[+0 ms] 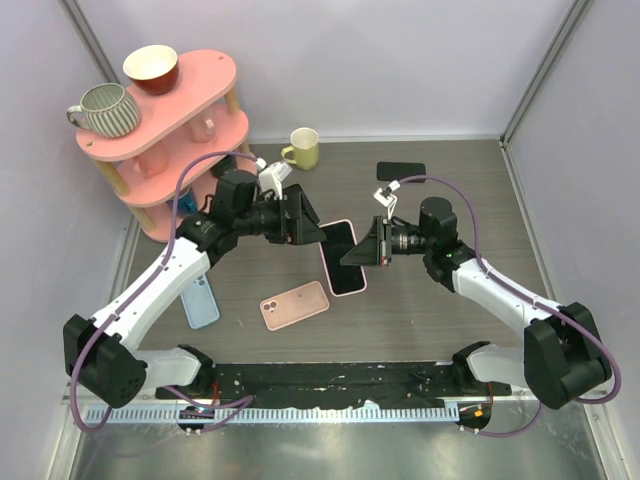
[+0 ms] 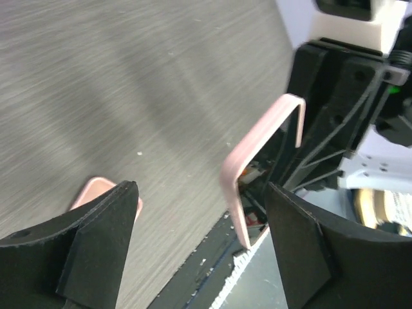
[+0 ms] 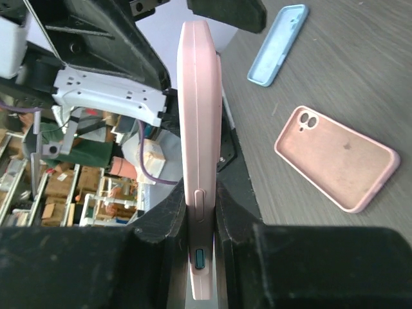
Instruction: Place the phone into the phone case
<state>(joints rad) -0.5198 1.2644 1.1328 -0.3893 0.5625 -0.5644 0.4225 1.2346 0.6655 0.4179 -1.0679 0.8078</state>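
I need to lower my right gripper toward the right in the top view and let go of the case, because the tabletop is bare below the gripper and on that side.
My right gripper point(image 1: 360, 254) is shut on a pink phone case point(image 1: 343, 258) with a dark phone face showing in it, held above the table. In the right wrist view the case point(image 3: 196, 96) stands edge-on, clamped between my right gripper point(image 3: 201, 199) fingers. My left gripper point(image 1: 312, 231) is open at the case's far end. In the left wrist view the pink rim point(image 2: 257, 148) sits between the open fingers point(image 2: 96, 244) of my left gripper point(image 2: 203, 193), nearer the right one and not touching either.
A second pink case point(image 1: 295, 305) lies empty, open side up on the table, also in the right wrist view point(image 3: 335, 158). A blue case point(image 1: 200, 302) lies at the left. A black phone point(image 1: 400, 170) and a yellow mug point(image 1: 303, 148) are farther back. A pink shelf point(image 1: 195, 120) holds mugs.
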